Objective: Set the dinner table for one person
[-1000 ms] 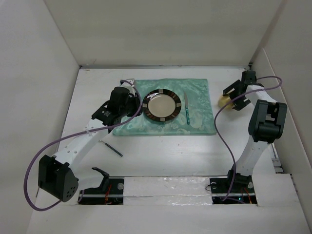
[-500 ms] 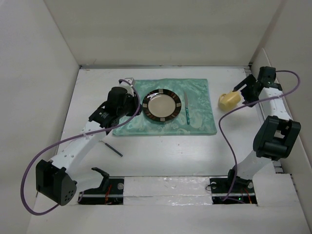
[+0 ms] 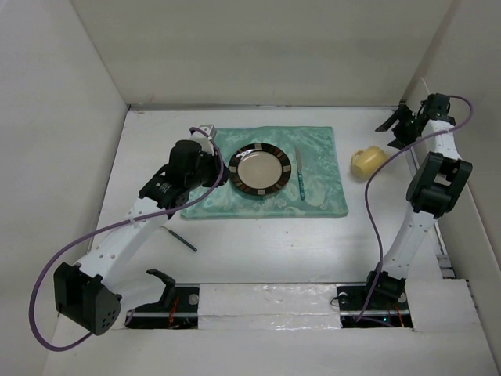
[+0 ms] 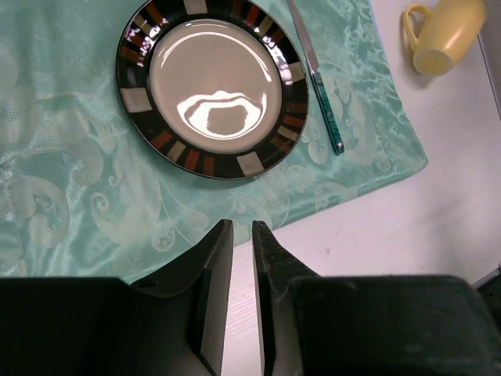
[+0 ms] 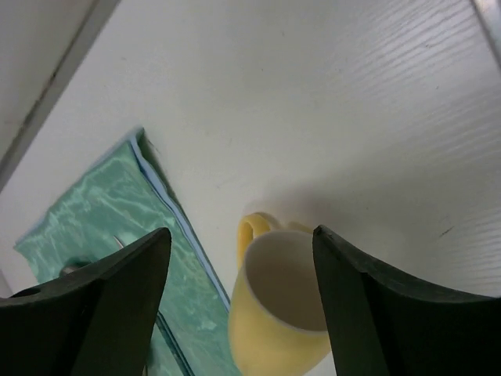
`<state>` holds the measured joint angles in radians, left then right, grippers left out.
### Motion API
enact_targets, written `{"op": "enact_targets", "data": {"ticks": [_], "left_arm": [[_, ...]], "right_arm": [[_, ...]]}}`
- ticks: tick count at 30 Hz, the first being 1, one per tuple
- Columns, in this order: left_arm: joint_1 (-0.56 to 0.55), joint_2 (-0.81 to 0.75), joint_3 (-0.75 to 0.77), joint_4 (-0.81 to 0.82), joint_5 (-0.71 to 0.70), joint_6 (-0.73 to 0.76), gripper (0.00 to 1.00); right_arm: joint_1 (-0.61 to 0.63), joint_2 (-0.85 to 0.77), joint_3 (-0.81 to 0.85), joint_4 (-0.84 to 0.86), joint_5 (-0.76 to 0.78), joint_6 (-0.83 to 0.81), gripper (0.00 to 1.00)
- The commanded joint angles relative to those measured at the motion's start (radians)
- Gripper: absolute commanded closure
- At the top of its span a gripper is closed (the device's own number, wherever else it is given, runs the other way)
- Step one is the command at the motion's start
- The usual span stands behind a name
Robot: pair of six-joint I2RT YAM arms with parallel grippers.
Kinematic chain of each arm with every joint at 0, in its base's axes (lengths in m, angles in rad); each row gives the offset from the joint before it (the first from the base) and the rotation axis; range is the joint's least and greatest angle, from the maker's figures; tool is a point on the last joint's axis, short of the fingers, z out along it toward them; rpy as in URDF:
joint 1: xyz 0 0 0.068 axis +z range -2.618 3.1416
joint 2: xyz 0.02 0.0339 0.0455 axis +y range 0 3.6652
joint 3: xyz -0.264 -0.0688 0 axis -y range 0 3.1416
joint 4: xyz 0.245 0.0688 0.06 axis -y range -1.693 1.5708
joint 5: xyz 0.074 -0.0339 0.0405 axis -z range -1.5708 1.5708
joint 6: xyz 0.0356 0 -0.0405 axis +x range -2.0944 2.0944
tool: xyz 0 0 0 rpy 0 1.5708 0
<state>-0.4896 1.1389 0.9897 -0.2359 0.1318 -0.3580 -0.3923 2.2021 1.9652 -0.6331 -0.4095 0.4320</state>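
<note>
My right gripper should next go down and back until its fingers straddle the yellow mug's open rim (image 3: pixel 381 153) (image 5: pixel 248 270), as that side of the mug lies below and back, facing it.
The white dinner table (image 3: pixel 274 243) carries a mint-green placemat (image 3: pixel 321 192). A dark-rimmed plate (image 3: pixel 261 170) sits in the placemat's middle, with a teal-handled knife (image 3: pixel 300 178) to its right. A yellow mug (image 3: pixel 368 162) lies on its side on the table right of the placemat. My left gripper (image 3: pixel 220 168) hovers by the plate's left rim, partly open and empty; its wrist view shows the plate (image 4: pixel 215 86), knife (image 4: pixel 321 94) and mug (image 4: pixel 446 35). My right gripper (image 3: pixel 394 129) is open and empty, raised beyond the mug (image 5: pixel 282 313).
A thin dark utensil (image 3: pixel 180 239) lies on the table, near-left of the placemat. White walls enclose the table on the left, back and right; my right arm stands close to the right wall. The arm bases sit at the near edge.
My right gripper has drawn back from the yellow mug toward the far right corner, leaving the mug lying on the table. My left arm has shifted only slightly.
</note>
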Motion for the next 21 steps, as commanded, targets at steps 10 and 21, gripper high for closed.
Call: {"op": "enact_targets", "data": {"ticks": [10, 21], "left_arm": [[-0.001, -0.034, -0.022, 0.046, 0.032, -0.016, 0.86], [-0.001, -0.014, -0.039, 0.079, 0.061, -0.021, 0.86]], "right_arm": [[-0.011, -0.034, -0.172, -0.017, -0.271, -0.114, 0.28], [-0.011, -0.209, -0.454, 0.087, -0.167, -0.072, 0.9]]}}
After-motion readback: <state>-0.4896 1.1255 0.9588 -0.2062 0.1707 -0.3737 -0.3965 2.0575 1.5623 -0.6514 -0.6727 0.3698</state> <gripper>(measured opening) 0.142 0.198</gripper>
